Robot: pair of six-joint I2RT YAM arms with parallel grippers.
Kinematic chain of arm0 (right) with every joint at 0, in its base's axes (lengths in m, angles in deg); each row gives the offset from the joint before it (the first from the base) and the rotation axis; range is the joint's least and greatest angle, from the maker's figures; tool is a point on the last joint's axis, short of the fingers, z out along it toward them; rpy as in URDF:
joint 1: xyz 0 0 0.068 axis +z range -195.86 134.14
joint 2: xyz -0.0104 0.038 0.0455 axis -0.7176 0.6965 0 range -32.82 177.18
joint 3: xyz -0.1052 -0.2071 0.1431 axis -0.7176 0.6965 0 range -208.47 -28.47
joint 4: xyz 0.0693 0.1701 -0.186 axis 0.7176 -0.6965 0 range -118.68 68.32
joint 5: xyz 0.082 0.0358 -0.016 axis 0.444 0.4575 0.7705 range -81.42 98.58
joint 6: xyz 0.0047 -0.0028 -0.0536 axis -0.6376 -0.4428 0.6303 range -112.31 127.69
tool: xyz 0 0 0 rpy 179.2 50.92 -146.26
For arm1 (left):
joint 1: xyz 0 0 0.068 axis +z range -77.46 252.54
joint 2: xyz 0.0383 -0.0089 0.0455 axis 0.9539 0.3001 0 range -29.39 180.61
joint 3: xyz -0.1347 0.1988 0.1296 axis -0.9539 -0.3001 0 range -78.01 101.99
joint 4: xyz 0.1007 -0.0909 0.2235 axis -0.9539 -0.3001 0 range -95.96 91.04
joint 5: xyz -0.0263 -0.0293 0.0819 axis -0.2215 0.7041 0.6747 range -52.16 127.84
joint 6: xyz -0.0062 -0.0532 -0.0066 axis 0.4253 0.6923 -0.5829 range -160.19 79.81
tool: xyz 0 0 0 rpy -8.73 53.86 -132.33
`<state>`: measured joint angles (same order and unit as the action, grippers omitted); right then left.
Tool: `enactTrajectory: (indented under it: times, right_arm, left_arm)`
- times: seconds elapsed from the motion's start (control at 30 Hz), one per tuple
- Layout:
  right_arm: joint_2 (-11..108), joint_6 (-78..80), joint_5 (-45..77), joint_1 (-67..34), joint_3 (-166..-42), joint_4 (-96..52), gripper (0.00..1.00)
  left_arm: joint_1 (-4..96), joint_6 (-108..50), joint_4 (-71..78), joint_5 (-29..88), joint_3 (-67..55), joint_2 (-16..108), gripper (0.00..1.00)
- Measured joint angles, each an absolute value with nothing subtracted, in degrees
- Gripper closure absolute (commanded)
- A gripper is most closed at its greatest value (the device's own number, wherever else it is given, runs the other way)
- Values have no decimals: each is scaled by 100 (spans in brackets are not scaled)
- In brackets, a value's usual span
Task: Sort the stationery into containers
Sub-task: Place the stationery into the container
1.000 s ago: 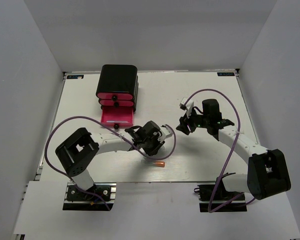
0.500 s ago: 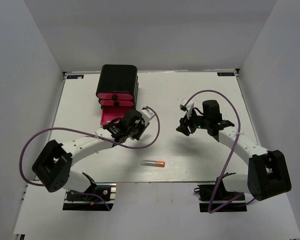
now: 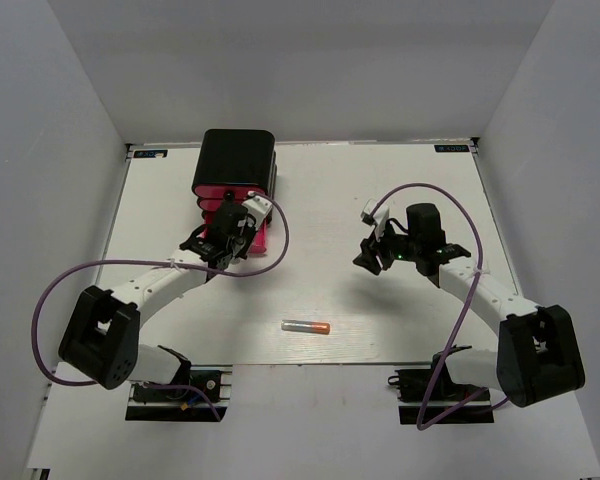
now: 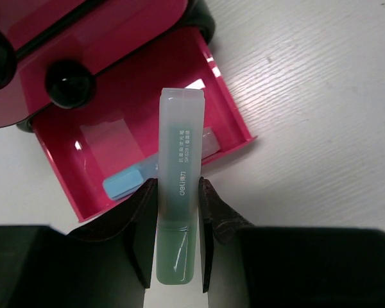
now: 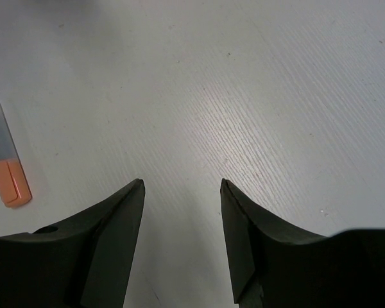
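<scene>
The left gripper will next turn and move outward over the bare bottom of the open drawer to release, because the green stick (image 4: 178,192) hangs crosswise over the drawer's front edge.
My left gripper (image 4: 178,186) is shut on the green stick (image 4: 178,192) and holds it over the front edge of the open bottom pink drawer (image 4: 58,163); in the top view the gripper (image 3: 232,232) is at the drawer (image 3: 258,240). A light blue stick (image 4: 127,181) lies inside that drawer. The black box (image 3: 237,160) stands behind, its two upper drawers closed. The grey stick with orange tip (image 3: 306,326) lies on the table near the front; it also shows in the right wrist view (image 5: 5,160). My right gripper (image 5: 181,183) is open and empty above bare table (image 3: 372,252).
White table surface (image 3: 380,180) inside grey walls. Purple cables loop from both arms over the table. The black knobs (image 4: 69,83) of the drawers sit just above the open drawer.
My left arm has swung from the table's middle back and left to the open drawer, carrying the green stick. The grey-orange stick stays put. The right arm barely moved.
</scene>
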<state>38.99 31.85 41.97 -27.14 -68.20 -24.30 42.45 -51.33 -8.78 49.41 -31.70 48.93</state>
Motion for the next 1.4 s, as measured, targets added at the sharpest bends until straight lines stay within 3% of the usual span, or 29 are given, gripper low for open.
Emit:
enactTrajectory:
  times: [0.23,0.7,1.13,1.17,1.23,1.27,1.3,1.4]
  right_arm:
    - [3891,3185,4197,-2731,-6798,-2414,43]
    - [3891,3163,4203,-2794,-6719,-2277,43]
    - [3891,3113,4223,-2858,-6719,-2189,43]
    - [3891,3102,4223,-2860,-6719,-2187,43]
    - [3889,3098,4221,-2867,-6715,-2174,43]
    - [3889,3098,4223,-2869,-6713,-2169,43]
    - [3886,3098,4223,-2873,-6706,-2165,43]
    - [3867,3104,4225,-2895,-6691,-2167,42]
  left_arm:
    - [4669,-4576,-1215,4937,-2956,5013,100]
    - [5001,342,-2863,5531,-2416,5138,100]
    - [5266,4119,-4463,6087,-845,6148,100]
    - [5290,4257,-4491,6080,-823,6246,99]
    - [5321,4473,-4504,6069,-821,6408,77]
    - [5347,4550,-4496,6036,-821,6467,77]
    - [5364,4606,-4471,6017,-821,6500,62]
    - [5412,4731,-4358,5938,-816,6519,45]
